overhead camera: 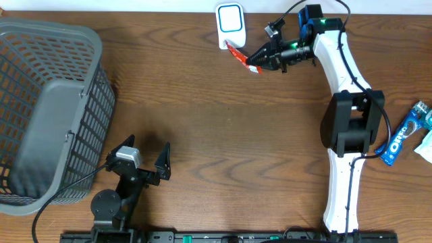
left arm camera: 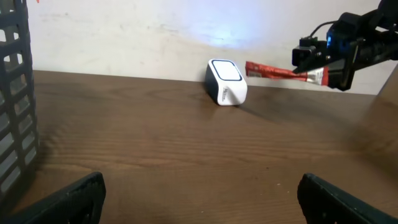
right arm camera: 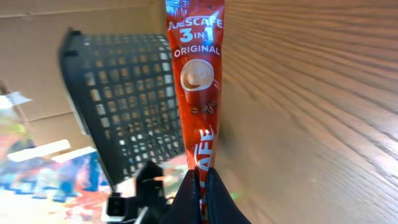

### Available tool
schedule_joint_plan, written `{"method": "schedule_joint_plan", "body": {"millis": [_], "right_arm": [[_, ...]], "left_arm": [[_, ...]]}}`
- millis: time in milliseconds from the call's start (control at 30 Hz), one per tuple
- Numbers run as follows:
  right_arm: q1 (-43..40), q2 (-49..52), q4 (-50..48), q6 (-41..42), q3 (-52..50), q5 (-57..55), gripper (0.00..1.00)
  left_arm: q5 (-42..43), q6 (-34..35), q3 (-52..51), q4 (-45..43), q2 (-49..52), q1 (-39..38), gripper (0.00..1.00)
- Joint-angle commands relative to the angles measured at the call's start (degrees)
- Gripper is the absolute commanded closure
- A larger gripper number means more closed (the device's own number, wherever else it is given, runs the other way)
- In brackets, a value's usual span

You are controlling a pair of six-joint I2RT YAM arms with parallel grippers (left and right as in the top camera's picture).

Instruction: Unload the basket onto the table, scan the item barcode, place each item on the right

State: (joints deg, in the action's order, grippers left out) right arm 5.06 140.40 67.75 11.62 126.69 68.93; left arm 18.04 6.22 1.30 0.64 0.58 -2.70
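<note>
The right gripper moves outward to the scanner's right side next and releases the sachet, which will drop onto the bare wood on the scanner's near side, because the sachet hovers above the table.
A red Nescafe 3-in-1 sachet [overhead camera: 237,55] is pinched at one end by my right gripper [overhead camera: 257,61], which is shut on it and holds it out toward the white barcode scanner [overhead camera: 229,23] at the table's back edge. In the right wrist view the sachet [right arm camera: 196,81] stands up from the closed gripper [right arm camera: 203,180]. From the left wrist view the sachet [left arm camera: 273,72] hovers just right of the scanner [left arm camera: 226,82]. My left gripper [overhead camera: 144,156] rests open near the front left, its fingertips [left arm camera: 74,196] wide apart over bare wood.
A grey plastic basket [overhead camera: 47,108] fills the left side of the table. A blue Oreo pack [overhead camera: 399,138] and another packet [overhead camera: 426,145] lie at the right edge. The right arm's base [overhead camera: 351,125] stands right of centre.
</note>
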Motion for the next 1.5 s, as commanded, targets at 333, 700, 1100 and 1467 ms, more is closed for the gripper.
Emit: {"method": "schedule_joint_plan", "body": {"millis": [333,700,1100,1467], "right_arm": [[1.1,-1.0,-28.0,11.1,0.0,-30.6,0.99],[8.4,-0.6,-37.3,10.6,0.0,-43.1,0.99],[8.0,-0.7,-22.8,-23.3,0.1,-51.4,0.01],[3.7,-0.4,-15.3,-47.4,-1.0,-47.5,0.03]], "left_arm": [[0.5,0.5,-1.0,1.9,-0.3,-0.1,0.02],[0.5,0.5,-1.0,1.9,-0.3,-0.1,0.02],[0.5,0.5,-1.0,1.9,-0.3,-0.1,0.02],[0.5,0.5,-1.0,1.9,-0.3,-0.1,0.02]]}}
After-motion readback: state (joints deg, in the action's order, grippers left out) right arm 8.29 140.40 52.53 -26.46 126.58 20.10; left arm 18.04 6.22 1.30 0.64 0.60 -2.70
